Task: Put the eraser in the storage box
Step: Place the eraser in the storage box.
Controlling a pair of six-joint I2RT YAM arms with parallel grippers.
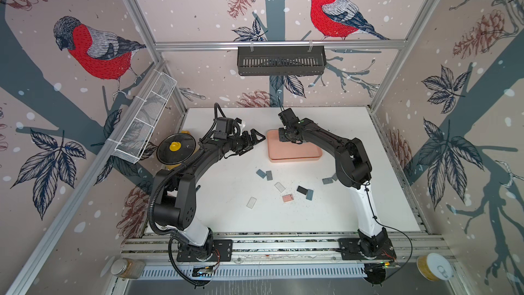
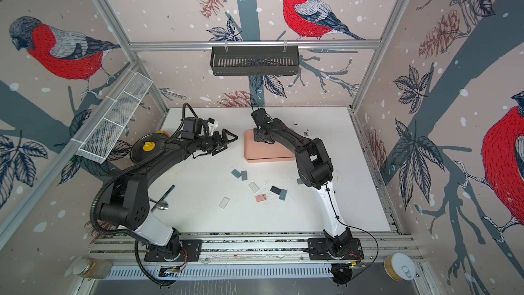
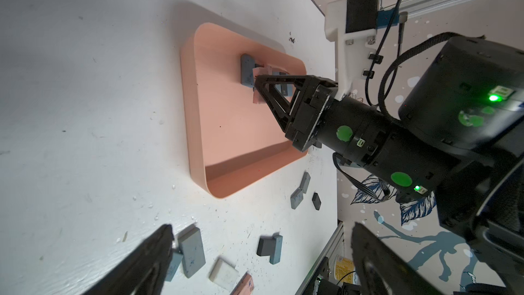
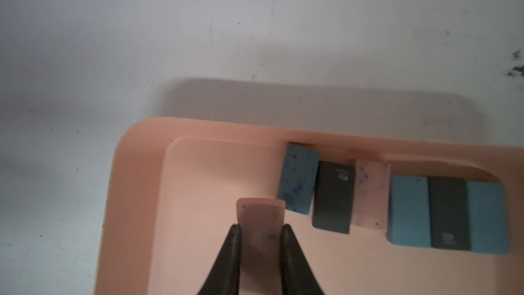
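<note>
The storage box's bottom (image 4: 240, 177) is bare outward and below, beside the end blue eraser. Next my right gripper should move gently outward and down there to let go of my pale pink eraser.
The storage box (image 1: 286, 151) (image 2: 263, 151) is a shallow salmon-pink tray at the table's back middle. My right gripper (image 4: 261, 227) (image 1: 285, 137) hangs over the box's inside, shut on a pale pink eraser (image 4: 260, 214) that sticks out past the fingertips. The left wrist view shows that gripper (image 3: 256, 80) low over the box floor (image 3: 226, 126). Several erasers, blue (image 4: 297, 177), black (image 4: 333, 197) and pink (image 4: 370, 194), lie in a row against one box wall. My left gripper (image 1: 256, 141) (image 3: 262, 227) stands open and empty, left of the box.
Loose erasers lie on the white table in front of the box: blue-grey (image 1: 261, 173), white (image 1: 279, 187), black (image 1: 302, 190), pink (image 1: 287, 198). A pot lid (image 1: 175, 148) lies at the left, a spoon (image 2: 163, 200) by the left arm. A black slotted basket (image 1: 280, 61) and a white mesh basket (image 1: 144, 120) hang on the walls.
</note>
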